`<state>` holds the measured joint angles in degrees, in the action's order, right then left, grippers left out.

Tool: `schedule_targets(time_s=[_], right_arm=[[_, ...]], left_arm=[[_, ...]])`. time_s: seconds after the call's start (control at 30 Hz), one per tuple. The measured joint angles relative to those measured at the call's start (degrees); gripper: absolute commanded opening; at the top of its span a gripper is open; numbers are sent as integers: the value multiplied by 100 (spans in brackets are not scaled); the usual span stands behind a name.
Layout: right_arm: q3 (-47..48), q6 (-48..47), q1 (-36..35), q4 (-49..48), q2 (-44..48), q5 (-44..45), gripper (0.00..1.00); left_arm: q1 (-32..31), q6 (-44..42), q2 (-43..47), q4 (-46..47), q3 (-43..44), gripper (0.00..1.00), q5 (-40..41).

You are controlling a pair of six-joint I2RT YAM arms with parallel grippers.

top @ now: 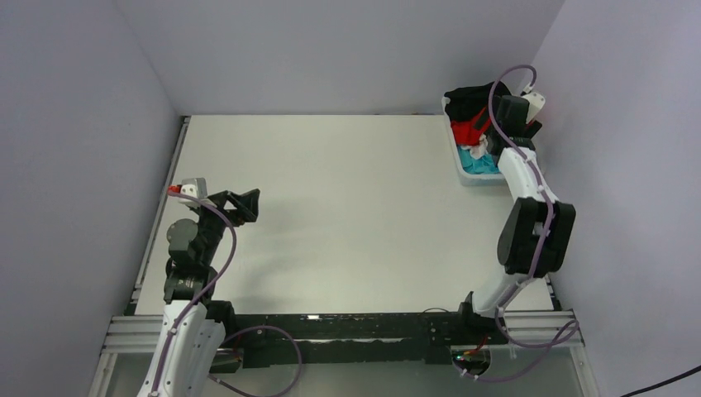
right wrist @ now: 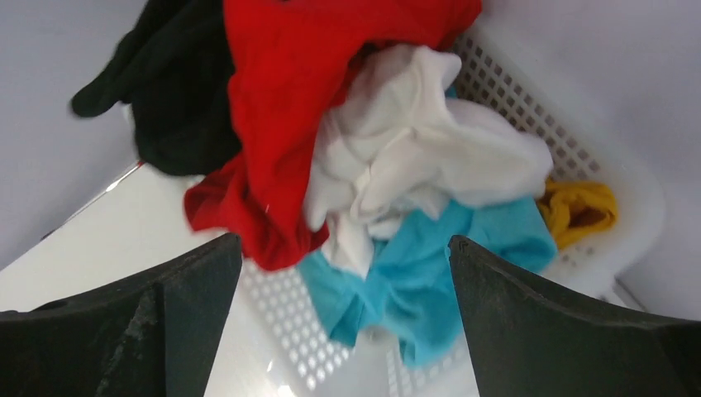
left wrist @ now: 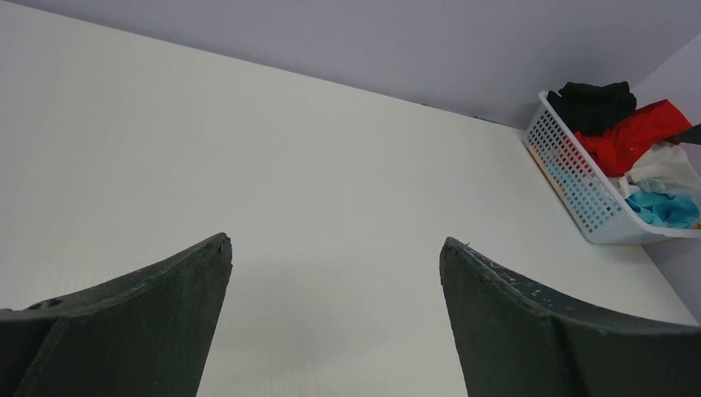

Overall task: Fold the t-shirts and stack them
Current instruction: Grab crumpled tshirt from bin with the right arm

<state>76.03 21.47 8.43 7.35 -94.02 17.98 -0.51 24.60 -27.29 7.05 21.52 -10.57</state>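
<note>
My right gripper will go down and outward past the turquoise cloth next, then close on the red shirt's fold, because the red shirt lies on the white one.
Crumpled t-shirts fill the white slatted basket (top: pixel 468 174) at the far right: a black one (right wrist: pixel 178 91), a bright red one (right wrist: pixel 289 107), a white one (right wrist: pixel 413 141) and a turquoise one (right wrist: pixel 430 265). They also show in the top view (top: pixel 473 131) and the left wrist view (left wrist: pixel 632 136). My right gripper (right wrist: pixel 343 248) is open and empty, hovering just above the pile, over the turquoise and red cloth. My left gripper (left wrist: pixel 335 248) is open and empty above the bare white table at the left (top: pixel 241 204).
A yellow cloth (right wrist: pixel 579 211) lies in the basket beside the turquoise shirt. The basket (left wrist: pixel 579 186) stands in the table's far right corner against the grey walls. The white table (top: pixel 331 223) spreads between the arms.
</note>
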Motion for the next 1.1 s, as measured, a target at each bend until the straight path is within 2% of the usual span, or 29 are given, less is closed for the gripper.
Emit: schedule_targets(time_s=[0.2,0.33,0.7,0.83,0.97,1.1], right_arm=[[1370,-166,170,197,-1567,55,91],[1867,-286,184,234,-2155,48,90],[1810,-638,177,138,-1921,-162,91],[1967,-870,184,85,-1904,-223,82],[2745,-1189,188,199,-2354,-363,62],[3119,-1368,195,214,-2715,-420,61]], left_arm=[[0,-55,-20,61,-61,99,46],[0,-103,-76,107,-70,99,46],[0,-138,-181,175,-70,99,37],[0,-140,-184,173,-70,99,39],[0,-140,-184,170,-70,99,55],[0,-140,-184,170,-70,99,57]])
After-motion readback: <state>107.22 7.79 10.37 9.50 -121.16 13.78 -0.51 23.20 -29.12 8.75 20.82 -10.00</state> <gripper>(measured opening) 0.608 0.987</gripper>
